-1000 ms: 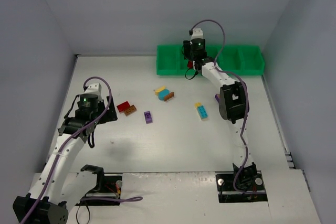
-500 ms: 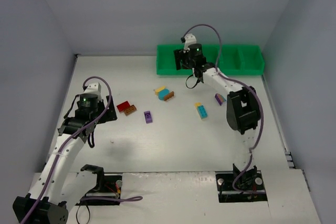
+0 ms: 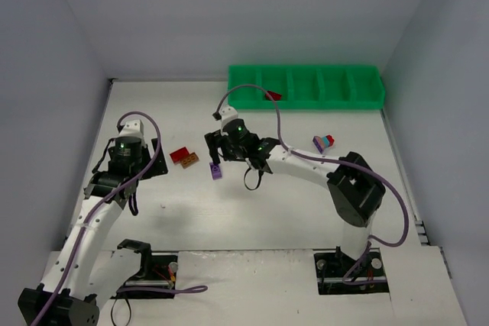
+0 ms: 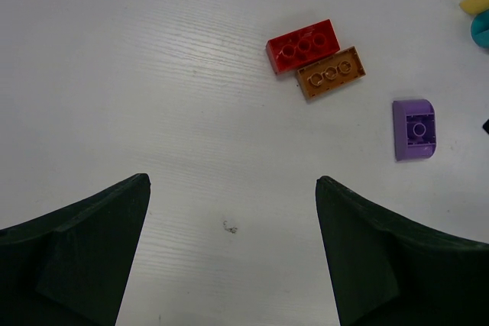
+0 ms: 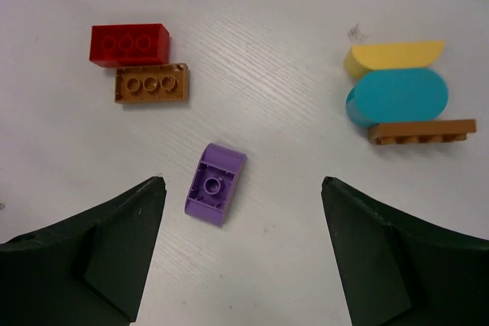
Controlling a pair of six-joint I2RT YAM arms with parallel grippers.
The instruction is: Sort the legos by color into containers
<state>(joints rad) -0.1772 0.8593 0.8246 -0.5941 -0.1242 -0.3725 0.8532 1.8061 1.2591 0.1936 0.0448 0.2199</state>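
The right gripper moves down next, turning and shifting left in the wrist view, onto the purple brick's long sides, since the brick lies slanted below, on that side.
My right gripper (image 5: 243, 182) is open and empty, hovering over the table (image 5: 275, 5). In the top view the right gripper (image 3: 219, 148) is left of centre. A purple brick (image 5: 216, 183) lies underside up below it, nearer the left finger; it also shows in the top view (image 3: 216, 171). A red brick (image 5: 129, 43) and a brown brick (image 5: 151, 83) lie side by side (image 3: 185, 158). A yellow, light blue and brown stack (image 5: 397, 93) lies to the right. My left gripper (image 4: 233, 188) is open and empty above bare table. The green tray (image 3: 306, 101) holds a red brick (image 3: 273, 96) in its second compartment from the left.
A small purple, red and blue stack (image 3: 324, 143) lies right of centre. The right arm's links (image 3: 306, 167) stretch across the table's middle and hide what is under them. Grey walls close in the table on three sides.
My right arm has swung from the tray down and left to above the purple brick. A red brick now shows in the tray. The left arm has not moved.
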